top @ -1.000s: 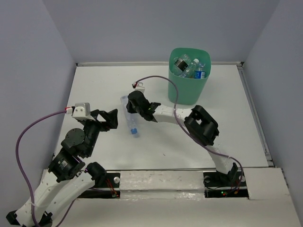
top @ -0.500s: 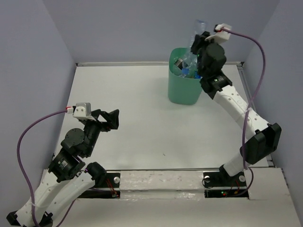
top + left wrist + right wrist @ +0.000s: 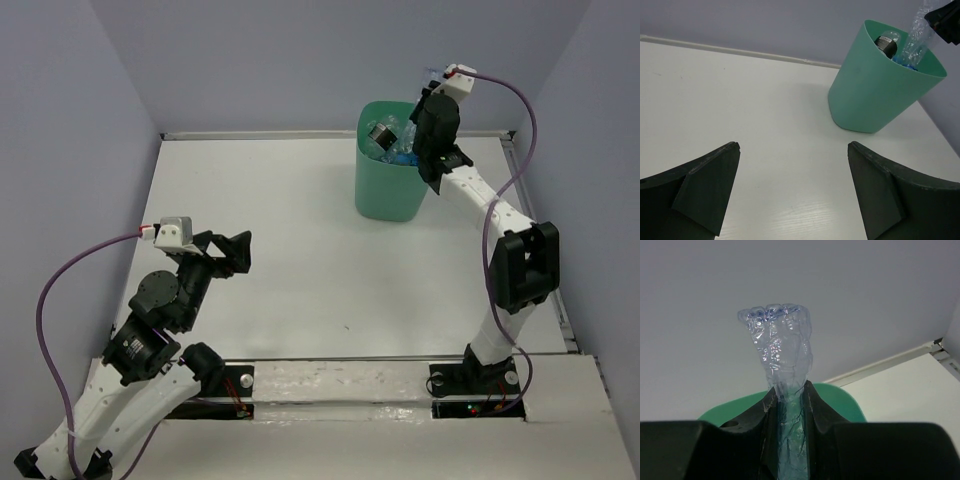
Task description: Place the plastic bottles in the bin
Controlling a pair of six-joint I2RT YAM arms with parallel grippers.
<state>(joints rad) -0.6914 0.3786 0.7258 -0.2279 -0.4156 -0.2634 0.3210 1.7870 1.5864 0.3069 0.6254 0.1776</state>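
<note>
The right gripper lowers slightly next and releases the crushed clear bottle. The bottle's lower end already slants inside, and the bin's opening lies below my gripper.
The mint-green bin stands at the back of the table and holds several plastic bottles. My right gripper is above the bin's right rim, shut on a crushed clear bottle. In the right wrist view the bottle sticks out beyond the fingers, with the bin rim behind. In the left wrist view the bin is at the upper right, and the held bottle slants down into its mouth. My left gripper is open and empty, high over bare table at the left.
Grey walls enclose the table on three sides. A raised strip runs along the table's right edge. The right arm's purple cable loops beside the bin. A bottle with a dark label lies at the top of the bin.
My right gripper lifted the clear bottle from the middle of the table and carried it to the bin, then lowered it toward the rim. The left arm has not moved.
</note>
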